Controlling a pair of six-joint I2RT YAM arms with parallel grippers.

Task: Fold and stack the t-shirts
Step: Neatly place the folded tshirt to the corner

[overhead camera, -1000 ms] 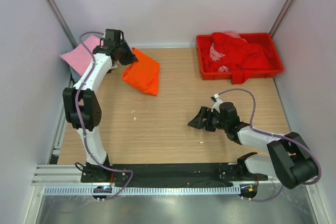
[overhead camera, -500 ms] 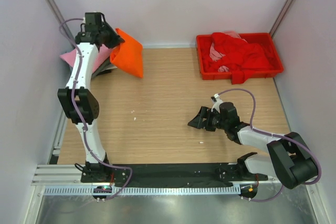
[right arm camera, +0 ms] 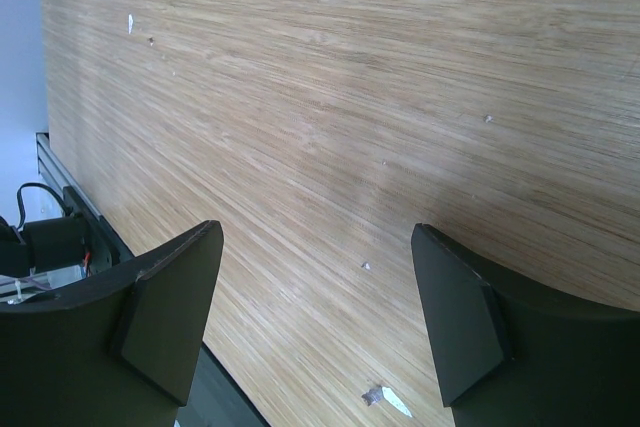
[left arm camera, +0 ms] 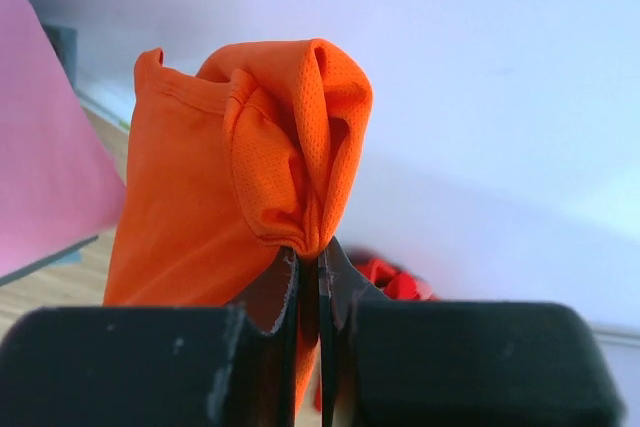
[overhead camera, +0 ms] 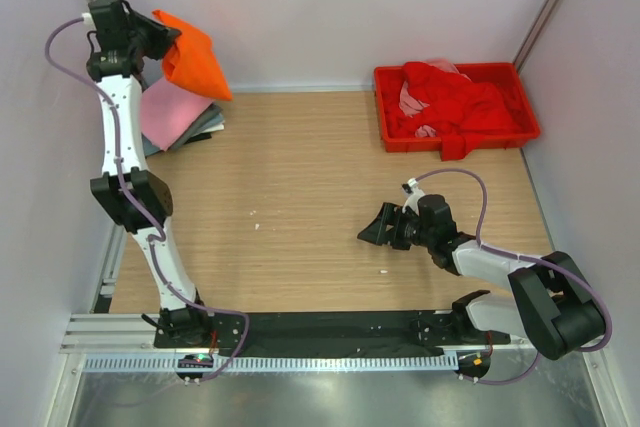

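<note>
My left gripper comes down and back toward my base next, lays the hanging orange t-shirt over the folded pink t-shirt [overhead camera: 168, 113] [left arm camera: 50, 147] below it, and releases.
My left gripper [overhead camera: 160, 44] is raised high at the back left, shut on a folded bright orange t-shirt [overhead camera: 192, 57] that hangs from it. In the left wrist view the orange t-shirt [left arm camera: 230, 187] bunches above my left gripper [left arm camera: 310, 257], whose jaws pinch the cloth. Below it on the table lies a folded pink t-shirt [overhead camera: 168, 113] on top of a grey one [overhead camera: 210, 123]. Red t-shirts [overhead camera: 455, 102] fill the tray at the back right. My right gripper [overhead camera: 372, 233] rests low over the table's middle right, open and empty [right arm camera: 315, 247].
The red plastic tray [overhead camera: 530, 112] stands at the back right by the wall. Walls close in on the left, back and right. A black rail [overhead camera: 330, 327] runs along the near edge. Small white scraps [right arm camera: 385, 399] lie on the wood.
My left arm has lifted the orange t-shirt off the table and swung it left and up, over the pink and grey pile. The right arm has not moved.
</note>
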